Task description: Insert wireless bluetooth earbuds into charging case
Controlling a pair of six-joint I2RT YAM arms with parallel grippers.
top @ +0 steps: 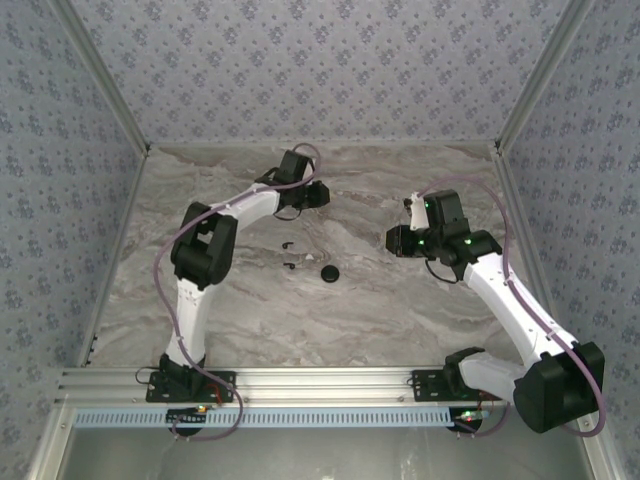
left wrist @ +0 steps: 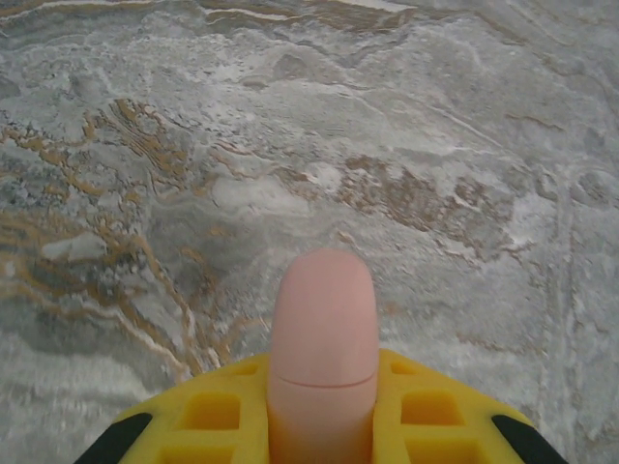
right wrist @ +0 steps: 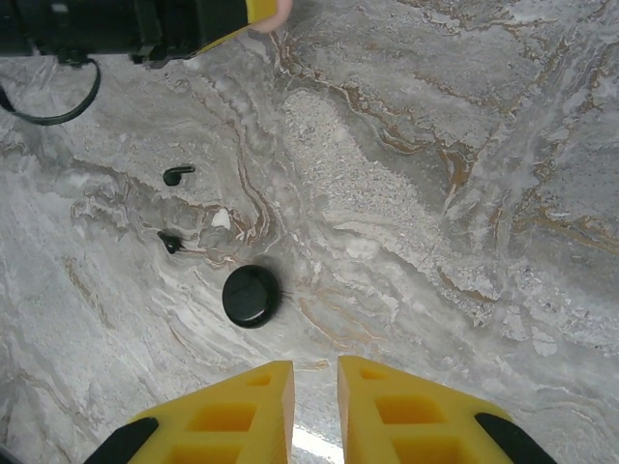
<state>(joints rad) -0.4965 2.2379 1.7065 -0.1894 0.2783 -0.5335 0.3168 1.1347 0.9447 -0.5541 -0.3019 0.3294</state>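
The smooth pink rounded case [left wrist: 323, 319] goes down to the bare marble next, and my left gripper releases it there. That marble lies below my left gripper and well clear of the earbuds.
Two tiny black hooked earbuds lie on the marble table, one [top: 287, 245] [right wrist: 177, 175] just behind the other [top: 291, 264] [right wrist: 170, 241]. A round black piece [top: 329, 273] [right wrist: 251, 296] rests a little to their right. My left gripper [top: 318, 193] [left wrist: 322, 362] hovers behind them, shut on a smooth pink rounded case [left wrist: 323, 319] with a seam line across it; its tip [right wrist: 276, 17] pokes out past the fingers. My right gripper [top: 395, 240] [right wrist: 315, 365] sits right of the black piece, slightly open, with nothing between its yellow fingers [right wrist: 382, 401].
The grey marble table [top: 380, 310] is walled by patterned panels on three sides. The left arm's black cable [right wrist: 48, 106] loops near the earbuds. An aluminium rail [top: 330, 380] runs along the near edge.
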